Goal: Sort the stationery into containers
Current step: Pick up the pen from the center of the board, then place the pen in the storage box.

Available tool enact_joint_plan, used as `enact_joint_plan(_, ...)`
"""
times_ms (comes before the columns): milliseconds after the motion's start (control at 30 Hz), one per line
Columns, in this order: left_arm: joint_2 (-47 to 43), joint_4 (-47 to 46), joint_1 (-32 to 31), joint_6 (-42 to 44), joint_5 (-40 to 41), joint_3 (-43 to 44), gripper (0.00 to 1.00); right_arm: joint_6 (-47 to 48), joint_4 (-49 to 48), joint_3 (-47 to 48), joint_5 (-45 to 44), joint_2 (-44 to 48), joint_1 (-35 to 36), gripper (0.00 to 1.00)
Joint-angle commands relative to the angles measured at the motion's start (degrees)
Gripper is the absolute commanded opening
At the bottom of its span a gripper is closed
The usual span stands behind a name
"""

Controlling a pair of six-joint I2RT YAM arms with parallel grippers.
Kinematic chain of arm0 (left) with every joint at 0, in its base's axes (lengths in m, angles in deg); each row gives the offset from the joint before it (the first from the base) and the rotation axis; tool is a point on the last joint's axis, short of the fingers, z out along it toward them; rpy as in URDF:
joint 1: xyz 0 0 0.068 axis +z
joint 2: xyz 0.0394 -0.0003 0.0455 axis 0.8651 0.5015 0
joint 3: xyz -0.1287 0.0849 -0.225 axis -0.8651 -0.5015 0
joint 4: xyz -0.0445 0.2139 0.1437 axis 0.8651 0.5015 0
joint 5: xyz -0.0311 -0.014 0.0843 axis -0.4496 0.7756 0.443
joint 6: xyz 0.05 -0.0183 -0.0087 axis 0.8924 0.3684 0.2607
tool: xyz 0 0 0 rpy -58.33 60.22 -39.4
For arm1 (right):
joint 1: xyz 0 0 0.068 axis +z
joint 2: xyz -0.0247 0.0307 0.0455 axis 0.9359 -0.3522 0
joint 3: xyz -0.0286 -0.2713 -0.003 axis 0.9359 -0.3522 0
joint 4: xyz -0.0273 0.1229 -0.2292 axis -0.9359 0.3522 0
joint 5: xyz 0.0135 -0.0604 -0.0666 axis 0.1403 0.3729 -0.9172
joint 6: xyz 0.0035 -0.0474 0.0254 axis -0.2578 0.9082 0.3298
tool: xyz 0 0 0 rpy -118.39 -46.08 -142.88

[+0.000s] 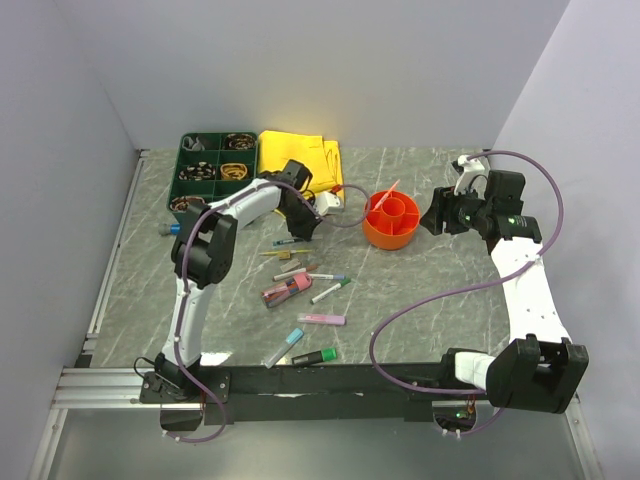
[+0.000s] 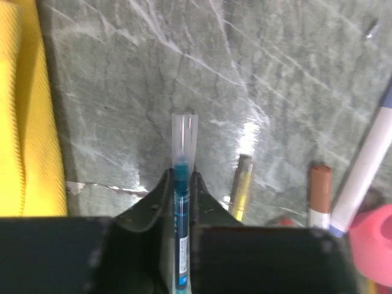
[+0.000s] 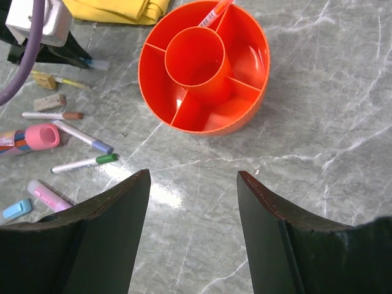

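The pen goes up over the orange pot in my left gripper next, tilts upright and comes down into the outer slot for release, since an orange-red pen leans there.
My left gripper is shut on a teal pen with a clear cap, low over the table beside the yellow cloth. The cap tip also shows in the right wrist view. The round orange pot holds one orange-red pen leaning on its far rim. My right gripper is open and empty, just right of the pot. The dark green tray stands at the back left. Several pens and markers lie scattered on the table in front of the left gripper.
Near the held pen lie a yellow pen, a brown-capped pen, a white pen with a blue cap and a pink marker. More markers lie near the front edge. A blue piece lies far left.
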Motion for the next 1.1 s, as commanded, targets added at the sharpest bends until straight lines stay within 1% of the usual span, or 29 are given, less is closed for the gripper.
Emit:
enact_joint_plan(0, 1.3, 8.0, -0.5, 1.6, -3.1, 4.7, 0.03, 0.3, -1.2, 1.9, -1.0, 0.1, 0.3, 0.66)
enact_joint_plan(33, 0.1, 11.2, -0.5, 3.4, -6.2, 5.8, 0.01, 0.4, -1.2, 2.2, -1.3, 0.0, 0.3, 0.66)
enact_joint_plan(67, -0.6, 13.4, -0.2, 5.0, -8.2, 8.8, 0.01, 0.5, -1.0, 2.2, -1.4, 0.1, 0.3, 0.66)
enact_joint_plan(133, -3.1, 15.9, 0.1, 6.5, -11.7, 11.9, 0.01, 0.5, -0.8, 2.2, -1.3, -0.1, 0.3, 0.66)
enact_joint_plan(167, -3.9, 16.4, 0.1, 6.9, -14.6, 15.3, 0.01, 0.5, -1.0, 2.2, -1.3, -0.1, 0.3, 0.66)
enact_joint_plan(200, -5.2, 16.5, 0.1, 7.8, -16.7, 16.8, 0.01, 0.4, -1.1, 2.1, -1.4, -0.1, 0.2, 0.66)
enact_joint_plan(233, -5.8, 15.4, 0.1, 7.5, -18.3, 17.9, 0.01, 0.4, -1.4, 1.8, -1.3, 0.0, 0.3, 0.66)
enact_joint_plan(267, -6.4, 11.4, 0.1, 6.7, -21.8, 19.3, 0.01, 0.0, -1.9, 1.6, -1.4, 0.0, 0.3, 0.66)
enact_joint_plan(333, -8.1, 3.3, 0.1, 0.5, -25.4, 19.0, 0.01, -0.4, -2.6, 1.1, -1.5, 0.0, 0.3, 0.66)
enact_joint_plan(367, -8.9, -9.2, 0.3, -2.9, -29.2, 16.1, 0.01, -0.5, -2.7, 1.0, -1.5, 0.1, 0.3, 0.66)
enact_joint_plan(400, -10.7, -16.8, 0.4, -12.0, -30.6, 13.7, 0.01, -0.6, -2.7, 0.9, -1.5, 0.0, 0.3, 0.66)
enact_joint_plan(433, -11.4, -25.1, 0.4, -17.7, -32.0, 10.5, 0.01, -0.6, -2.7, 1.0, -1.6, 0.1, 0.3, 0.66)
enact_joint_plan(467, -11.9, -44.3, 0.4, -23.2, -32.5, 4.6, 0.01, -0.4, -2.6, 0.9, -1.5, 0.1, 0.3, 0.65)
enact_joint_plan(500, -11.6, -51.7, 0.4, -33.5, -33.0, 2.5, 0.01, -0.4, -2.5, 1.2, -1.8, 0.2, 0.3, 0.65)
enact_joint_plan(533, -10.6, -58.8, 0.2, -38.5, -32.9, 1.5, 0.01, -0.2, -2.3, 1.4, -1.9, 0.1, 0.3, 0.66)
enact_joint_plan(567, -9.3, -63.2, 0.0, -42.7, -32.9, 2.6, 0.01, 0.1, -2.1, 1.5, -2.2, 0.3, 0.3, 0.66)
enact_joint_plan(600, -5.7, -69.0, -0.1, -51.6, -32.8, 4.5, 0.01, 0.2, -2.0, 1.4, -2.4, 0.4, 0.3, 0.65)
enact_joint_plan(633, -3.7, -72.1, -0.2, -55.6, -32.7, 8.0, 0.01, 0.3, -1.9, 1.4, -2.5, 0.5, 0.3, 0.65)
enact_joint_plan(667, -2.0, -76.0, -0.4, -60.1, -32.2, 9.0, 0.01, 0.4, -1.9, 1.3, -2.5, 0.6, 0.3, 0.65)
enact_joint_plan(700, 0.9, -84.5, -0.6, -67.4, -30.6, 9.4, 0.01, 0.4, -2.0, 1.0, -2.5, 0.8, 0.3, 0.65)
enact_joint_plan(733, 2.1, -85.9, -1.3, -69.1, -29.7, 10.8, 0.01, 0.3, -2.0, 0.9, -2.6, 0.9, 0.2, 0.65)
enact_joint_plan(800, 4.1, -83.8, -2.4, -65.9, -29.2, 12.8, 0.01, 0.3, -1.9, 0.6, -2.5, 1.1, 0.2, 0.65)
enact_joint_plan(1000, 7.4, -84.2, -4.7, -65.6, -28.5, 14.3, 0.01, 1.1, -0.9, 0.4, -2.5, 1.5, 0.2, 0.65)
enact_joint_plan(1067, 8.1, -83.3, -5.3, -64.3, -28.0, 15.1, 0.01, 1.5, -0.4, 0.4, -2.5, 1.6, 0.2, 0.65)
